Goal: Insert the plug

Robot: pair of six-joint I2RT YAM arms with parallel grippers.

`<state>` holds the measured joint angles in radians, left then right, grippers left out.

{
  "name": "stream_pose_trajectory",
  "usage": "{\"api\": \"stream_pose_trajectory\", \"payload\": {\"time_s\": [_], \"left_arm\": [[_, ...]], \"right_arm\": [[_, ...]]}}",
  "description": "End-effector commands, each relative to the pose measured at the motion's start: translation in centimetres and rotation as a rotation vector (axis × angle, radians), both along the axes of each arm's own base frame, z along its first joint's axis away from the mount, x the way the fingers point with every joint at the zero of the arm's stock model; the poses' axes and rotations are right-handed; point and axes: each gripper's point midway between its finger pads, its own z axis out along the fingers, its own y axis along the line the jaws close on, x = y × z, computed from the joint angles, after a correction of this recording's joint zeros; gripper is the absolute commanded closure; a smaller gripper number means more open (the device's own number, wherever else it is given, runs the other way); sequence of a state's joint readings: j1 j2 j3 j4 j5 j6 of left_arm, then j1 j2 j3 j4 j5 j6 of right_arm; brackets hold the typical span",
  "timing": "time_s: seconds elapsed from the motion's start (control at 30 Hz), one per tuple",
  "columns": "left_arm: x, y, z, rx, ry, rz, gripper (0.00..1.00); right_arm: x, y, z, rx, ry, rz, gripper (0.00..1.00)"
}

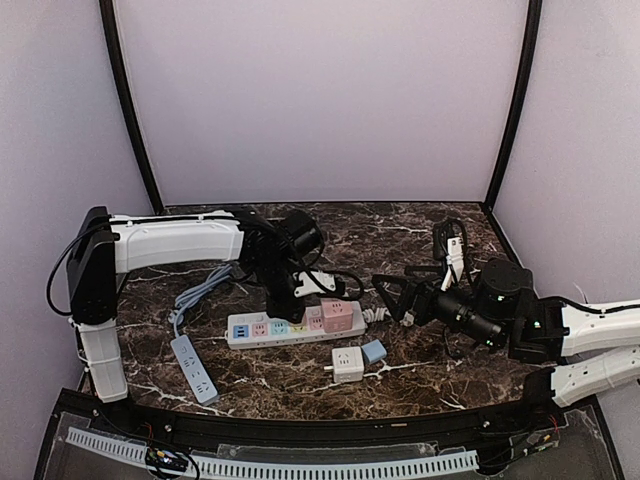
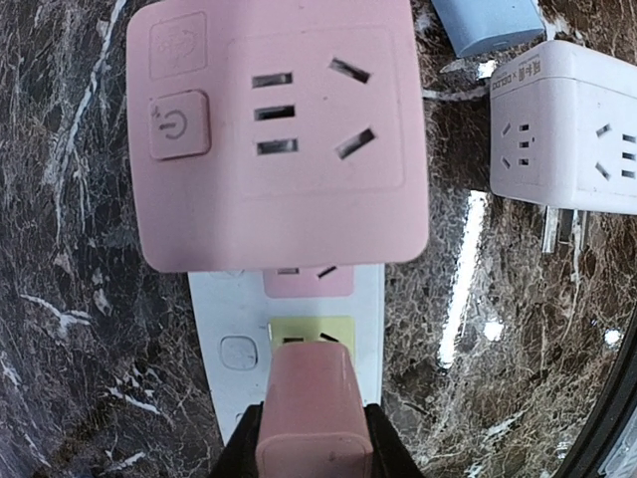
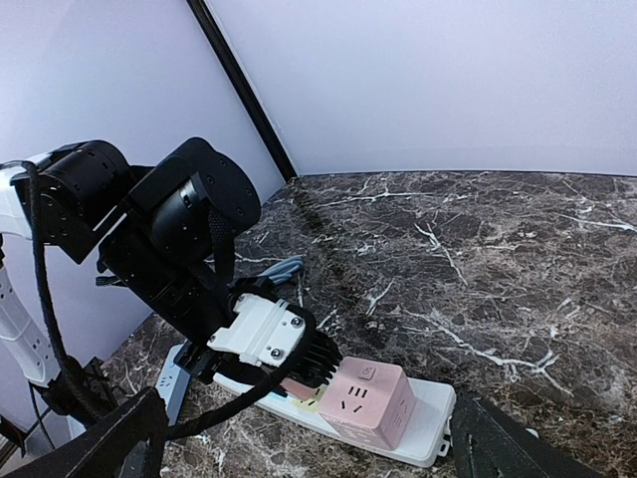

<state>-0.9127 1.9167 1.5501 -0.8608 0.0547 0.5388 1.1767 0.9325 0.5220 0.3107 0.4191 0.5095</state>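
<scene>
The yellow socket [image 2: 312,330] is below my left gripper, toward the pink cube. My left gripper will move down next, a little toward the cube, and let go of the plug there.
My left gripper [image 1: 291,300] is shut on a pink plug [image 2: 314,403] and holds it over the white power strip [image 1: 262,338]. In the left wrist view the plug's front end sits at the strip's yellow socket [image 2: 312,330]. Its prongs are hidden, so I cannot tell whether they are in the socket. A pink cube adapter [image 2: 279,129] is plugged into the strip just beyond. The right wrist view shows the plug [image 3: 302,389] under the left gripper [image 3: 264,334], next to the cube [image 3: 373,400]. My right gripper [image 1: 395,295] is open and empty, to the right of the strip.
A white cube adapter [image 1: 347,364] and a small blue plug [image 1: 374,351] lie in front of the strip. A second, pale blue power strip [image 1: 193,368] with a grey cable lies at the left. A white cable bundle [image 1: 450,245] lies at the strip's right end.
</scene>
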Motion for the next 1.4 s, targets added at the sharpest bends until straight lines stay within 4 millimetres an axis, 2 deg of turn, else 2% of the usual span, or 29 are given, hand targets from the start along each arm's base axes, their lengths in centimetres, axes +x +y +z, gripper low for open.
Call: {"api": "stream_pose_trajectory", "payload": {"time_s": [0.0, 0.9, 1.17, 1.37], "left_arm": [[-0.4, 0.2, -0.7, 0.019, 0.012, -0.016, 0.99], [0.8, 0.4, -1.8, 0.048, -0.017, 0.003, 0.99], [0.7, 0.6, -2.8, 0.063, -0.003, 0.017, 0.99], [0.5, 0.7, -4.3, 0.064, 0.011, 0.031, 0.99]], "right_arm": [[0.2, 0.0, 1.0, 0.03, -0.019, -0.004, 0.01], [0.1, 0.2, 1.0, 0.031, -0.02, 0.007, 0.02], [0.1, 0.2, 1.1, 0.03, -0.023, 0.006, 0.01], [0.1, 0.2, 1.0, 0.027, -0.022, 0.007, 0.01]]}}
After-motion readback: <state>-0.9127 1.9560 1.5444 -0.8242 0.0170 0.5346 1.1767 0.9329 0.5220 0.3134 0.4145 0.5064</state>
